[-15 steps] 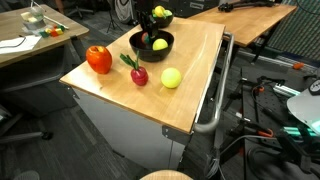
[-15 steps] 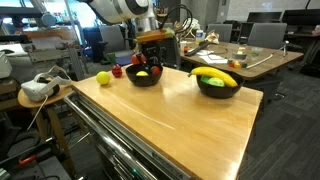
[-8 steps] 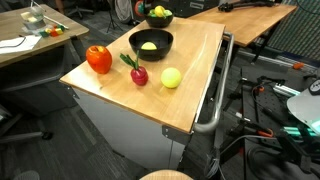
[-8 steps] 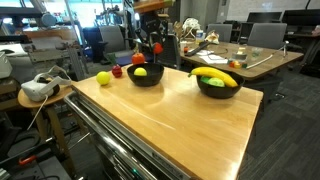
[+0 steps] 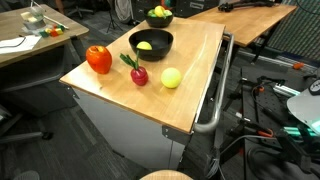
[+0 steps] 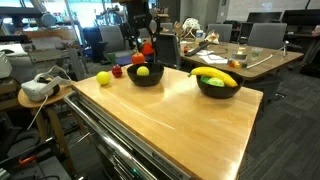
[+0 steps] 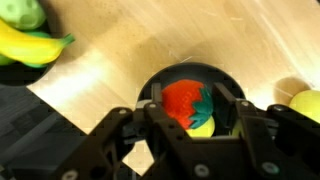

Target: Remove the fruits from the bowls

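Observation:
The tabletop toward the handle bar is bare, so my gripper needs to move off the smaller bowl (image 6: 145,78) next, over that clear wood, then go down and release the fruit.
My gripper (image 6: 147,42) hangs above the smaller black bowl (image 6: 145,78), shut on a small red-green fruit (image 6: 148,47). The wrist view looks straight down: the gripper (image 7: 192,108) pinches that red fruit with its green leaves (image 7: 183,100) over the bowl's rim (image 7: 190,68), and a yellow ball (image 7: 204,126) lies below inside. That ball (image 5: 146,46) is alone in the bowl (image 5: 152,36). The wider bowl (image 6: 218,88) holds a banana (image 6: 216,76) and a green ball (image 7: 22,12). On the table lie a red apple (image 5: 98,59), a dark red one with a green stem (image 5: 138,74) and a yellow-green ball (image 5: 171,77).
The wooden table top (image 5: 190,90) sits on a cabinet with a metal handle bar (image 5: 215,100) along one side. A white headset (image 6: 38,88) rests on a stool beside the table. Desks and chairs (image 6: 255,45) stand behind.
The gripper has risen out of the smaller bowl with the small red-green fruit in it, leaving only the yellow ball inside. It has left the top of one exterior view.

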You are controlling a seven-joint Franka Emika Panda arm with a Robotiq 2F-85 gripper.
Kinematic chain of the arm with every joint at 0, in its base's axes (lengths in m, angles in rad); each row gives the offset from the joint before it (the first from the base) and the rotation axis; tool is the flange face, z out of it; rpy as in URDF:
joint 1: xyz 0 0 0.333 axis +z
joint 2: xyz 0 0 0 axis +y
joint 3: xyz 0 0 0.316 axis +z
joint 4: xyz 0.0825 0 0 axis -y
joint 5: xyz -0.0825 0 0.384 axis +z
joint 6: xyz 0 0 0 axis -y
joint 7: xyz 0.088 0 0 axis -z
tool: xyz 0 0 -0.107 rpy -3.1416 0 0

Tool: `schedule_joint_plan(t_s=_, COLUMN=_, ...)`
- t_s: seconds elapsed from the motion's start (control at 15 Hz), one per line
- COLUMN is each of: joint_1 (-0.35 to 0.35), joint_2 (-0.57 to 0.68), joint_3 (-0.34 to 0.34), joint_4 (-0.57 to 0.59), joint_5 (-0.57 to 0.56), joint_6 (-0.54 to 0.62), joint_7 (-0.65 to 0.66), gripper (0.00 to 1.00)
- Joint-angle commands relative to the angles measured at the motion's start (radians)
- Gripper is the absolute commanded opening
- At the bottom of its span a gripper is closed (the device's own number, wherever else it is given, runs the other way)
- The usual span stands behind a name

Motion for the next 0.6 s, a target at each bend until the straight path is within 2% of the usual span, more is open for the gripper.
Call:
schedule_joint_plan(t_s=0.0, joint_1=0.011, joint_2=-0.168, joint_3=-0.008, joint_4=-0.207, joint_5=0.096, joint_6=0.037, joint_7=0.025, gripper=0.27)
schedule_joint_plan(t_s=0.13, joint_1=0.025, joint_2=-0.212, joint_3=-0.008, joint_4=-0.279, joint_5=0.115, joint_6=0.051, joint_7=0.019, gripper=0.27)
schedule_joint_plan(t_s=0.33, joint_1=0.051, joint_2=-0.236, joint_3=0.008, joint_4=-0.357, joint_5=0.071, joint_6=0.066, joint_7=0.020, gripper=0.27)
schedule_joint_plan(t_s=0.53, joint_1=0.079, joint_2=-0.198, joint_3=0.028, joint_4=-0.407, joint_5=0.037, joint_6=0.135, joint_7=0.035, gripper=0.27)
